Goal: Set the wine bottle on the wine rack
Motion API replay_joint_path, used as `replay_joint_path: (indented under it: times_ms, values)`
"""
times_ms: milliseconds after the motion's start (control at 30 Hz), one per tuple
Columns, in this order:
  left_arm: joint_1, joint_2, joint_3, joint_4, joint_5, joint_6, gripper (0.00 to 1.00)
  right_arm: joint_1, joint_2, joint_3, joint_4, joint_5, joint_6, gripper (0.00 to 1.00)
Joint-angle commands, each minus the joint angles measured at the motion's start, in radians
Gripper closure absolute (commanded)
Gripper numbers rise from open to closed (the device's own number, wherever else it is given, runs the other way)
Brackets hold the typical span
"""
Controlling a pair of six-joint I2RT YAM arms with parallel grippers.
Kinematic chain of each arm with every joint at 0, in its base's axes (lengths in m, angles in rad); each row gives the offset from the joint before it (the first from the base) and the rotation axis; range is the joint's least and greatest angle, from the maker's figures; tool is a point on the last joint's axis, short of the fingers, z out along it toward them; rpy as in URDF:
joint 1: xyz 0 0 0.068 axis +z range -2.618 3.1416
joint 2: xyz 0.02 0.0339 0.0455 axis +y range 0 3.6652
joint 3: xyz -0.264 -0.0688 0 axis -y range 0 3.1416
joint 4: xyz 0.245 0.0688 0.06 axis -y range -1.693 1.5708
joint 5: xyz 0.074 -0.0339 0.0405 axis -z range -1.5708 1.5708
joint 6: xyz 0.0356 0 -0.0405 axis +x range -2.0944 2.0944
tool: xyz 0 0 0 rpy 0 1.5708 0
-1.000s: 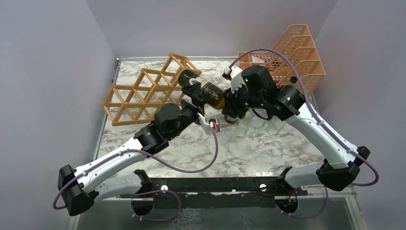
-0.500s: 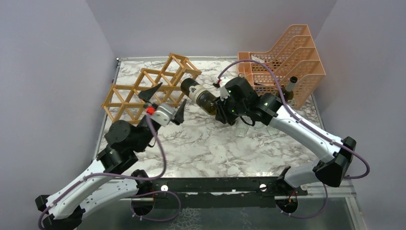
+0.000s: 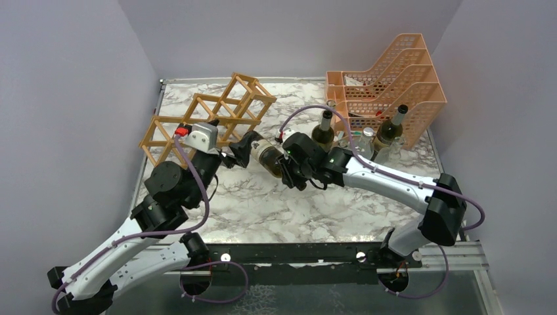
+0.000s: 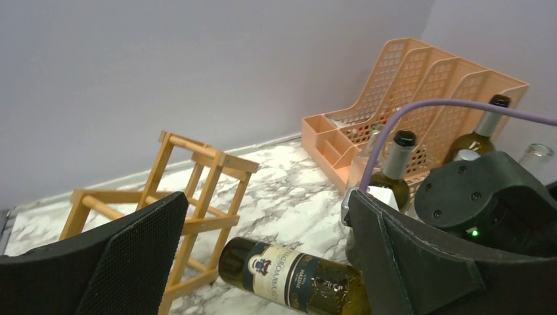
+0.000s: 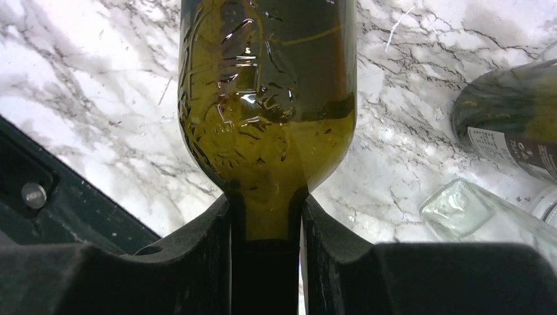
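Observation:
The wine rack's end opening [image 3: 245,113] is outward of the right gripper, to its left in the top view, so the right gripper next needs to push the bottle in, with the bottle's base facing there, and let it go.
The wine bottle [image 3: 268,157] is dark green with a white and navy label. It lies tilted and low over the marble, base toward the wine rack [image 3: 197,125], a light-brown wooden lattice at the back left. My right gripper [image 3: 290,169] is shut on the bottle's neck [image 5: 266,230]; the olive body [image 5: 266,98] fills the right wrist view. My left gripper [image 3: 230,141] is open beside the rack, fingers either side of the bottle's base. In the left wrist view the bottle [image 4: 289,275] lies between the wide-apart fingers [image 4: 125,262], its base close to the rack [image 4: 197,190].
A peach mesh organiser [image 3: 394,72] stands at the back right. Two upright wine bottles [image 3: 323,131] [image 3: 391,128] and clear glass bottles [image 3: 366,139] stand before it. An upright bottle [image 5: 512,125] and a clear glass [image 5: 460,210] are right of the right gripper.
The right arm has carried the bottle left and lower, toward the rack's near side. The left arm let go, pulled back left, and its open gripper now sits by the bottle's base.

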Motion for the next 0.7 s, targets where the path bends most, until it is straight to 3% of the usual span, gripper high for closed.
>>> replay_joint_path:
  times_ms: [0,100,667]
  values:
    - [-0.003,0.046,0.069,-0.08,-0.228,-0.11,0.01,0.003,0.015,-0.011,0.271,0.056,0.048,0.99]
    - [-0.003,0.068,0.093,-0.118,-0.306,-0.125,0.01,0.005,0.025,-0.032,0.342,0.033,0.056,0.99]
    - [-0.003,0.131,0.151,-0.164,-0.28,-0.125,0.01,0.004,0.129,-0.024,0.489,0.055,0.075,0.99]
